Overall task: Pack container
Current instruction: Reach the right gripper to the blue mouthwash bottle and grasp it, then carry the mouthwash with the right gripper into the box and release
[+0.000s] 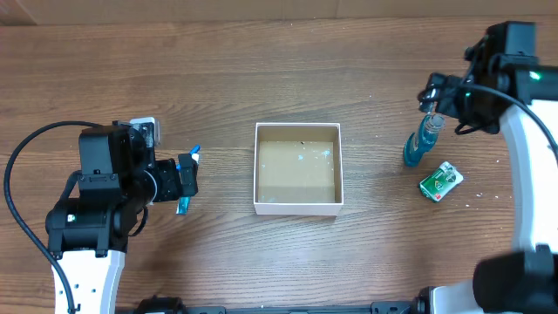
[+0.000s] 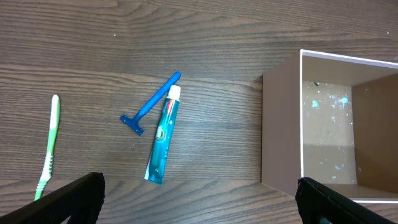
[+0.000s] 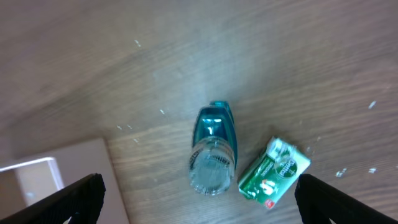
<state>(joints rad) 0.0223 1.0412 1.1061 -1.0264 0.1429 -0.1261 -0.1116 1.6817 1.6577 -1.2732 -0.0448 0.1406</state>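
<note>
The upright teal bottle stands below my right gripper with its clear cap (image 1: pixel 433 123) (image 3: pixel 214 149) facing up, so next I need to lower my open fingers past the cap and close them on the teal body.
The container (image 1: pixel 297 208), a square white-walled box with a brown floor, stands empty mid-table; its wall shows in the left wrist view (image 2: pixel 280 130) and a corner in the right wrist view (image 3: pixel 68 180). My left gripper (image 1: pixel 186 179) is open and empty above a teal toothpaste tube (image 2: pixel 163 135), a blue razor (image 2: pixel 152 102) and a green toothbrush (image 2: pixel 48 149), left of the container. My right gripper (image 1: pixel 433 98) is open and empty above an upright blue bottle (image 1: pixel 420 144) with a clear cap (image 3: pixel 214 149). A green packet (image 1: pixel 440 182) (image 3: pixel 273 173) lies beside the bottle.
The wooden table (image 1: pixel 366 52) has small white specks near the bottle. The left arm's black cable (image 1: pixel 17 166) loops over the left side. The right arm's white link (image 1: pixel 532 157) runs along the right edge.
</note>
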